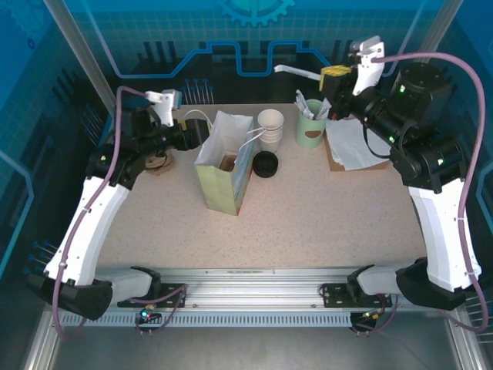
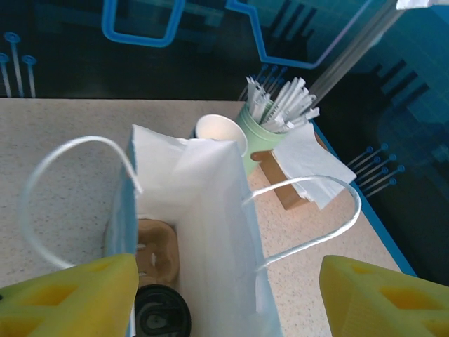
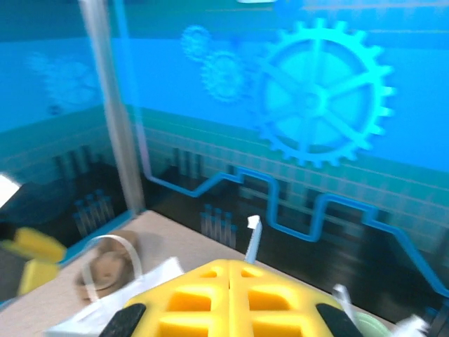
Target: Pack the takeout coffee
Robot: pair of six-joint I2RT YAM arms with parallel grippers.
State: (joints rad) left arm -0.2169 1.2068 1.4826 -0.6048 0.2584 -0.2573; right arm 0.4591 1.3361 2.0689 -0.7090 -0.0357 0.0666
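Observation:
The bag's top is open, so the robot's right gripper should move across past the white cups and down over the open white paper bag (image 1: pixel 223 166) to let go of the stick.
The takeout coffee (image 2: pixel 161 312) shows as a round black lid low inside the open white paper bag (image 2: pixel 203 203), next to a brown cardboard carrier (image 2: pixel 156 249). My left gripper (image 2: pixel 224 302) hovers open by the bag's mouth, its yellow fingers (image 2: pixel 70 298) wide apart. In the top view the left gripper (image 1: pixel 192 136) is at the bag (image 1: pixel 223 166), by its left handle. My right gripper (image 1: pixel 325 75) is raised at the back, shut on a thin white stick (image 1: pixel 296 72). The stick (image 3: pixel 251 239) pokes out from the shut tips of the right gripper (image 3: pixel 231 265).
A stack of white cups (image 1: pixel 270 126) and a loose black lid (image 1: pixel 265 163) stand just right of the bag. A green cup of wrapped sticks (image 1: pixel 312 127) and white napkins (image 1: pixel 350 146) are at the back right. A brown carrier stack (image 1: pixel 158 162) lies left of the bag.

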